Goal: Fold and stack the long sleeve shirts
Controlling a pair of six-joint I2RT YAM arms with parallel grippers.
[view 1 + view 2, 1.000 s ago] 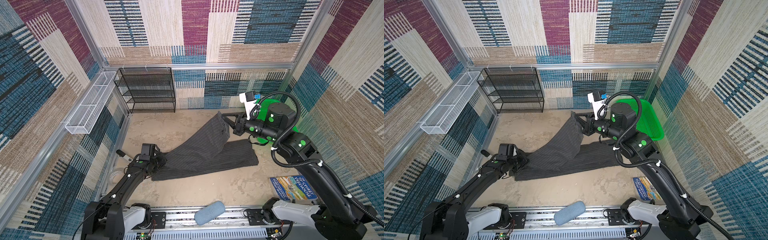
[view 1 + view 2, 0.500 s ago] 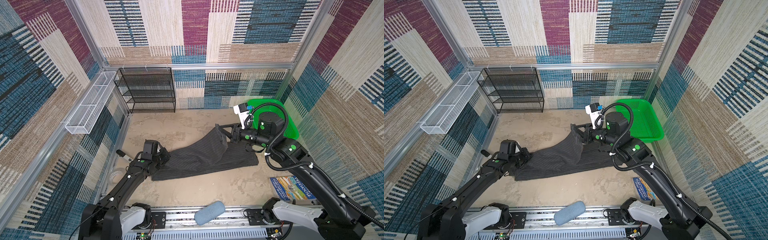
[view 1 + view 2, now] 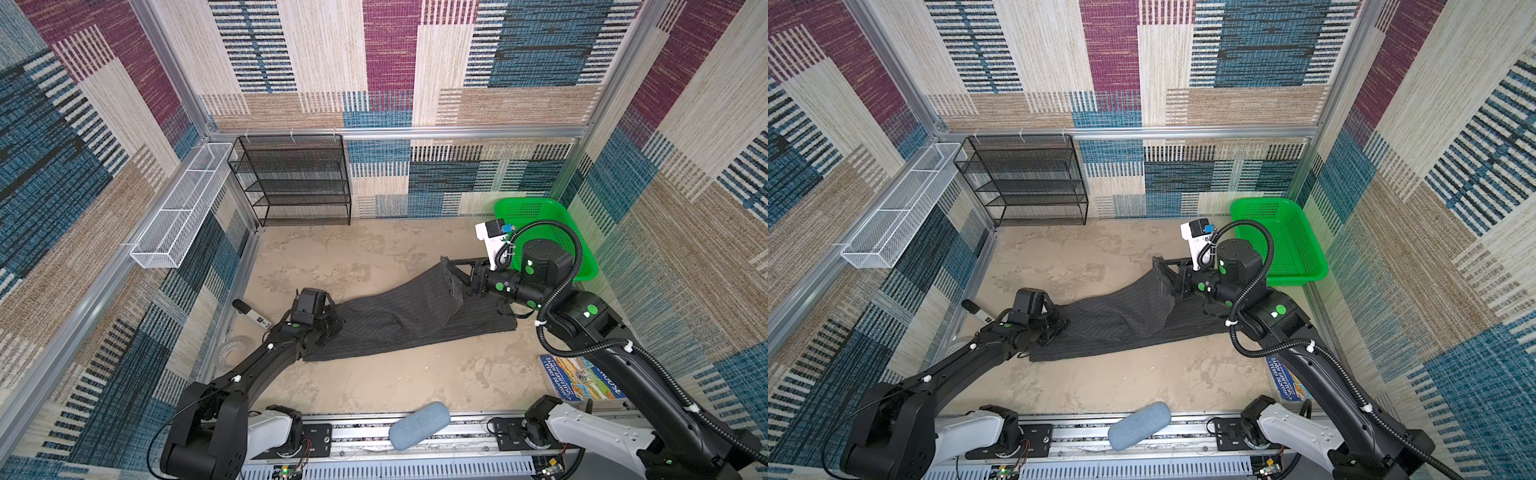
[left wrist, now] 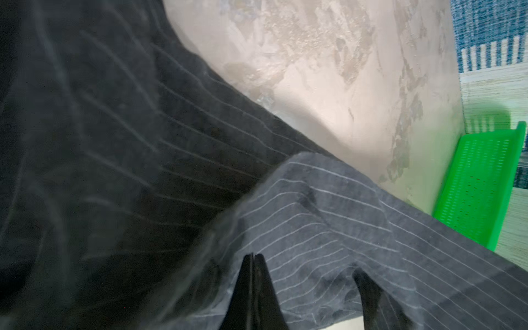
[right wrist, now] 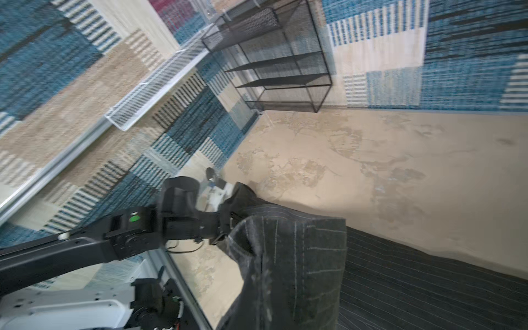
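Observation:
My right gripper should next go down toward the green basket and let go of the fold over the shirt's uncovered end (image 3: 493,311) below the gripper, because the fold stops short.
A dark charcoal pinstriped shirt (image 3: 399,320) (image 3: 1121,324) lies stretched across the middle of the sandy table in both top views. My left gripper (image 3: 334,321) (image 3: 1061,323) is at the shirt's left end, low over the table. In the left wrist view its fingers (image 4: 253,274) are pressed together against the striped cloth (image 4: 328,228). My right gripper (image 3: 454,268) (image 3: 1163,268) is shut on the shirt's right part and holds a fold of it slightly above the table. In the right wrist view that fold (image 5: 288,257) hangs over the fingers and hides them.
A green basket (image 3: 540,224) stands at the back right behind the right arm. A black mesh shelf (image 3: 295,183) is against the back wall and a white wire basket (image 3: 183,208) hangs on the left wall. A book (image 3: 582,378) lies front right, a blue-grey pad (image 3: 419,424) on the front rail.
My right gripper has come down with the lifted fold, which now hangs lower and nearer the table. The left gripper has barely shifted at the shirt's left end.

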